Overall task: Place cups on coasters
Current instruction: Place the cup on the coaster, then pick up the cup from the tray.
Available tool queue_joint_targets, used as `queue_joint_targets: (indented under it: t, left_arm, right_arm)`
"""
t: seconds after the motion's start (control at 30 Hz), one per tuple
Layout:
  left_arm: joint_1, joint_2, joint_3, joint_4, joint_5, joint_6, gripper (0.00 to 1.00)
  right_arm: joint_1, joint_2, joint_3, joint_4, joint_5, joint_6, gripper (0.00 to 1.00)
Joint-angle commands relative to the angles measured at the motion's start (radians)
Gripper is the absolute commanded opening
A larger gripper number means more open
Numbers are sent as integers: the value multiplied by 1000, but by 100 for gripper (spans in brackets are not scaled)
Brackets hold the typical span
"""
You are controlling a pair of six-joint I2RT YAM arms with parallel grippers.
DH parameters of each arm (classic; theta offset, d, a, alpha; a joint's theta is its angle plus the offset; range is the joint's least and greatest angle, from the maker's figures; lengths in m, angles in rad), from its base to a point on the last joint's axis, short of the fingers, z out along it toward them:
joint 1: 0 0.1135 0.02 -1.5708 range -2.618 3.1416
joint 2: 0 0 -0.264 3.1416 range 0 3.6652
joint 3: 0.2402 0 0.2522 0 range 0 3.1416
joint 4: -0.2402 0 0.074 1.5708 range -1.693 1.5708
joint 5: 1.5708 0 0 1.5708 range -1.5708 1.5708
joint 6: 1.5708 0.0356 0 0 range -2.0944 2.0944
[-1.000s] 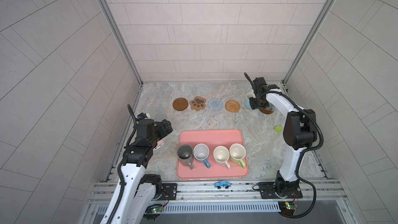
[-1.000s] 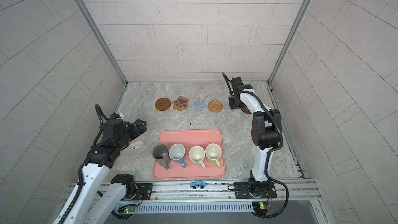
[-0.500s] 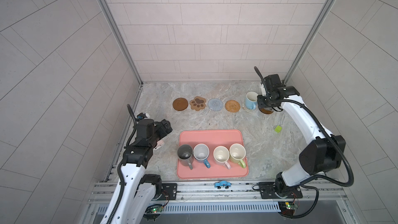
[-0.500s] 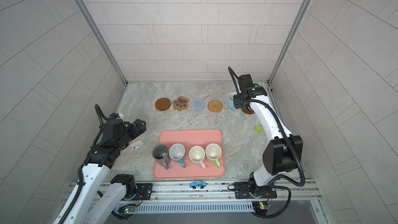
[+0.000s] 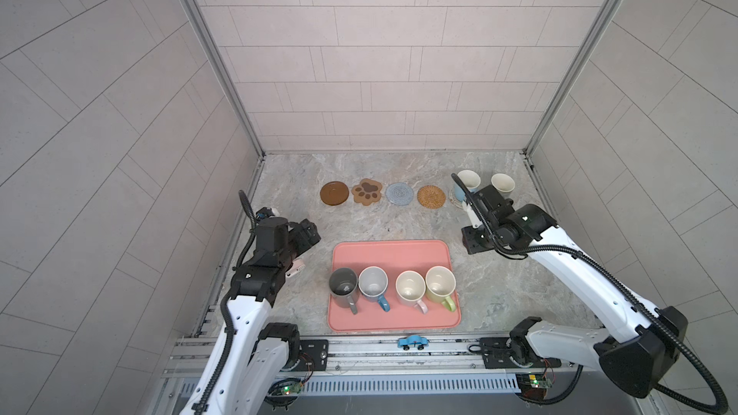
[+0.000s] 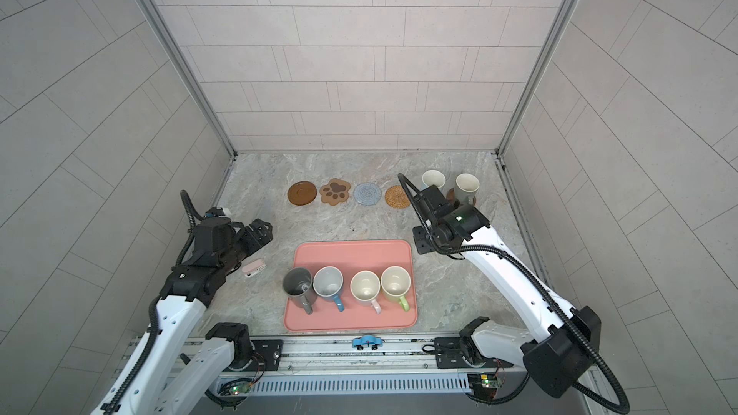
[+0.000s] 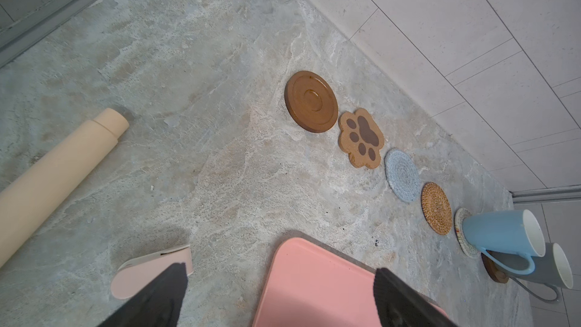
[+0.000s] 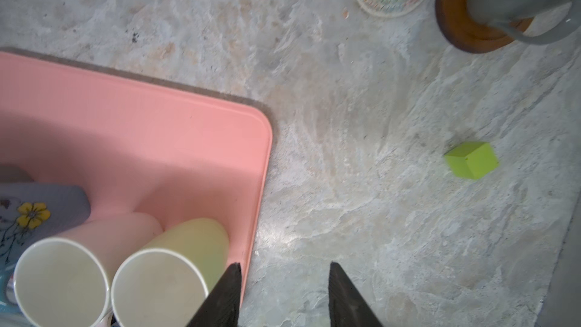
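Observation:
My right gripper moves back and down over the light green cup's handle (image 5: 449, 305) next and closes on it, since that handle sticks out on the cup's near side.
Four cups stand in a row on the pink tray (image 5: 393, 249): dark grey (image 5: 343, 287), blue (image 5: 373, 285), pale pink (image 5: 410, 288) and light green (image 5: 440, 283). At the back right a light blue cup (image 5: 466, 183) stands on the multicoloured woven coaster (image 7: 459, 228). Beside it a grey-brown cup (image 5: 502, 184) stands on a brown wooden coaster (image 8: 452, 23). The brown disc (image 5: 334, 193), paw-print (image 5: 366, 192), knit (image 5: 399, 194) and rattan (image 5: 431, 196) coasters are bare. My right gripper (image 8: 284, 265) hangs open and empty over the tray's right edge. My left gripper (image 7: 279, 268) is wide open, left of the tray.
A small pink case (image 6: 253, 268) lies under my left gripper, and a cream cylinder (image 7: 56, 180) lies further left. A green cube (image 8: 471, 160) sits right of the tray. A blue toy car (image 5: 411, 341) rests on the front rail. Walls close three sides.
My right gripper has let go of the light blue cup on its coaster and drawn back toward the tray's far right corner. The left arm has not moved.

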Motion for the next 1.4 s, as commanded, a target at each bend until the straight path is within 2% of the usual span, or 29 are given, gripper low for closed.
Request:
queue_joint_targets:
  t: [0.0,0.17,0.43,0.6,0.9,1.37]
  left_arm:
    - [-1,21,35,32,1,-3,100]
    - [-3,74,53,50,16,7,100]
    - [-2,78,52,69,16,4,100]
    - [-3,74,41,69,18,0,100]
    - [-2,59,23,64,25,0,100]
    - [-2,45,4,53,18,-7,100]
  right_arm:
    - [89,-53,-31,-70,59,160,48]
    - [217,-102,-47,-132,89,274,48]
    - [419,-122,-110,-144,94,418,48]
    - [501,-99,-142,-118,105,469,48]
    - [567,-13,-185,-31,86,498,47]
    - [583,33,-260,26,65,501,42]
